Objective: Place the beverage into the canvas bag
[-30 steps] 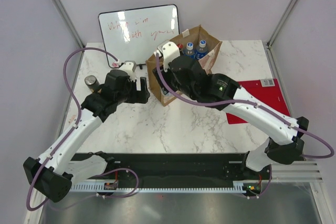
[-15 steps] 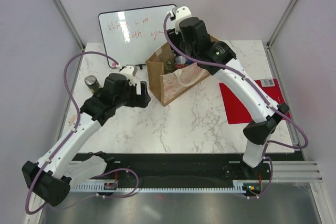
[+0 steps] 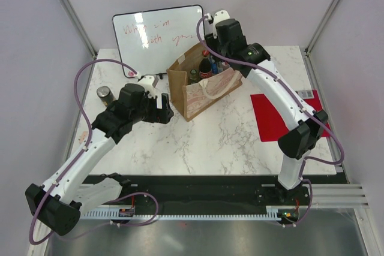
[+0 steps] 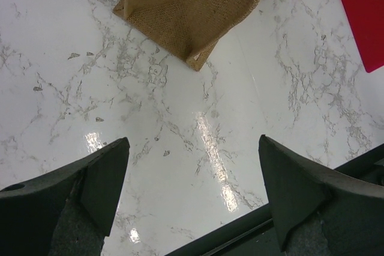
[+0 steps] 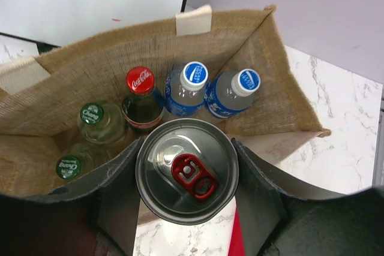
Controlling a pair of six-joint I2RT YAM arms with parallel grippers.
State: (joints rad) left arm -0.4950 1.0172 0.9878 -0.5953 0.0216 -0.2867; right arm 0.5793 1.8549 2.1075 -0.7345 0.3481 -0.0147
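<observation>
My right gripper will next move gently to the right in the top view and down into the gap beside the blue-capped bottles, then let go of the can.
The tan canvas bag (image 3: 198,91) stands open at the table's back middle; it also shows in the right wrist view (image 5: 252,40) and its bottom corner in the left wrist view (image 4: 192,10). My right gripper (image 5: 187,172) is shut on a silver can with a red tab (image 5: 180,160) and holds it upright above the bag's near rim. In the top view this gripper (image 3: 225,52) hangs over the bag's far side. Inside stand a Coca-Cola bottle (image 5: 141,97), two blue-capped bottles (image 5: 191,85) and two green-capped bottles (image 5: 93,118). My left gripper (image 3: 163,111) (image 4: 192,166) is open and empty just left of the bag.
A whiteboard (image 3: 159,31) with red writing leans at the back left. Another can (image 3: 105,94) stands near the left edge. A red folder (image 3: 282,115) lies on the right, its corner also in the left wrist view (image 4: 366,16). The bag's white handle (image 3: 210,88) hangs on its front.
My right arm has moved from in front of the bag and swung back over its opening with the can. The left arm has hardly moved.
</observation>
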